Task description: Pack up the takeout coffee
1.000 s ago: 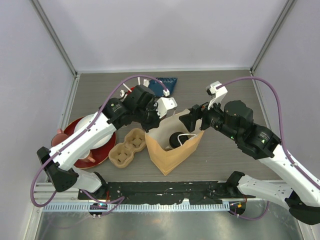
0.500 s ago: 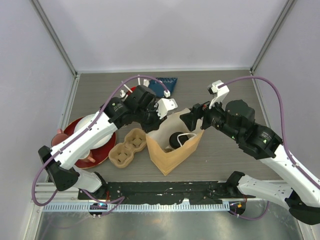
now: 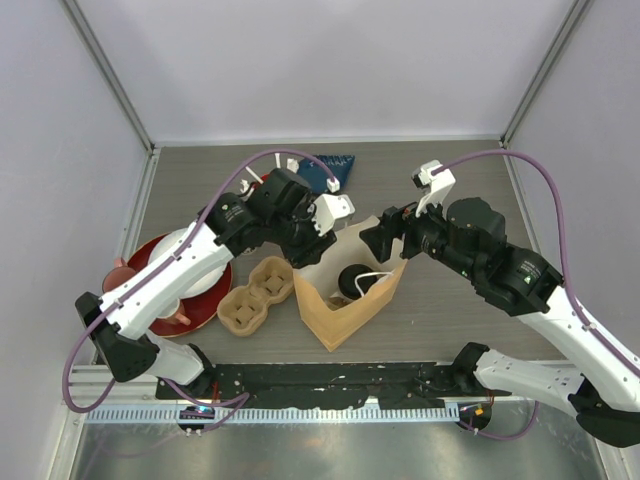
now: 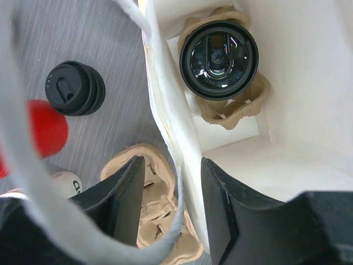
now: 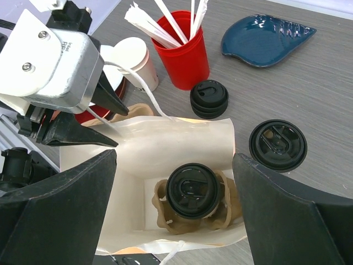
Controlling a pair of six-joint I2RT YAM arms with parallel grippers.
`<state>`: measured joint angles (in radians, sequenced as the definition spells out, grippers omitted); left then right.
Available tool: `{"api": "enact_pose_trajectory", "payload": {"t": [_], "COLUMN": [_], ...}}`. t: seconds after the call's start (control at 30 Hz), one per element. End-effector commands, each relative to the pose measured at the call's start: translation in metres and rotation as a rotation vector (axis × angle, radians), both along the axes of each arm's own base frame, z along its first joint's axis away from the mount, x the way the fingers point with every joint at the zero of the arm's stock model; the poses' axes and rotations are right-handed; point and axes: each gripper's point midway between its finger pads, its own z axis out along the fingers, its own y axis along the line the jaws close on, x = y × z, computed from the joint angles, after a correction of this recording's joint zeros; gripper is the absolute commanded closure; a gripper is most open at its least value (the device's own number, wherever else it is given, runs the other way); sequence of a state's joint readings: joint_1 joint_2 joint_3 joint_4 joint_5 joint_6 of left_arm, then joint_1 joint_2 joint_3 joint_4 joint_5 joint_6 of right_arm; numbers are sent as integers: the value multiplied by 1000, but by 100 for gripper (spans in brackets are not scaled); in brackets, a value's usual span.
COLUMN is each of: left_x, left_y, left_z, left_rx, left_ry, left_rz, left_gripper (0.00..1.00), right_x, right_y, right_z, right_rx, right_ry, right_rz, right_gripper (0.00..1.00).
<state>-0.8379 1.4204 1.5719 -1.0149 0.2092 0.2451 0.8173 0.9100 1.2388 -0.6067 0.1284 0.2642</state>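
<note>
I should next move my right gripper to the right in its wrist view and down onto the lid's bag-side rim [image 5: 257,153], since the second cup stands there, still unpacked.
A brown paper bag [image 3: 335,310] stands open mid-table. One takeout coffee cup [image 5: 193,190] with a black lid sits inside it in a cardboard carrier [image 5: 220,215], and also shows in the left wrist view [image 4: 219,52]. A second lidded cup [image 5: 277,144] stands on the table right of the bag. A stack of black lids [image 5: 209,99] stands behind the bag, also in the left wrist view [image 4: 74,88]. My left gripper [image 4: 174,187] is open and straddles the bag's left wall and white handle. My right gripper [image 5: 174,165] is wide open, empty, above the bag's mouth.
An empty cardboard carrier [image 3: 255,295] lies left of the bag. A red cup of white sticks [image 5: 185,49], a white cup [image 5: 135,58] and a blue dish [image 5: 265,38] stand behind. A red plate [image 3: 150,260] is at far left.
My left gripper has opened and let go of the bag's wall. Both grippers have shifted only slightly at the bag's rim.
</note>
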Motion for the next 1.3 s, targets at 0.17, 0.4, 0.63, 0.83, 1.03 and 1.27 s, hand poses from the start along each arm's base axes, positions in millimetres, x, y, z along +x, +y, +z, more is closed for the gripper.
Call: {"api": "enact_pose_trajectory", "payload": {"t": [0.17, 0.4, 0.63, 0.83, 1.03, 1.27], "left_x": [0, -3, -3, 0, 7, 1], "left_y": [-3, 0, 7, 5, -5, 4], "left_z": [31, 49, 63, 36, 15, 5], "left_rx": [-71, -113, -131, -80, -36, 30], "left_ry": [-60, -88, -125, -68, -5, 29], "left_rz": [-5, 0, 21, 53, 72, 61], "left_gripper": [46, 34, 28, 27, 43, 90], "right_x": [1, 18, 54, 94, 120, 145], "right_y": [-3, -25, -45, -67, -83, -101], "right_z": [26, 34, 61, 62, 34, -23], "right_rx": [36, -12, -83, -85, -117, -157], "right_ry": [-54, -77, -93, -66, -11, 100], "right_rz": [-14, -164, -313, -372, -377, -396], "right_gripper": [8, 0, 0, 0, 1, 7]}}
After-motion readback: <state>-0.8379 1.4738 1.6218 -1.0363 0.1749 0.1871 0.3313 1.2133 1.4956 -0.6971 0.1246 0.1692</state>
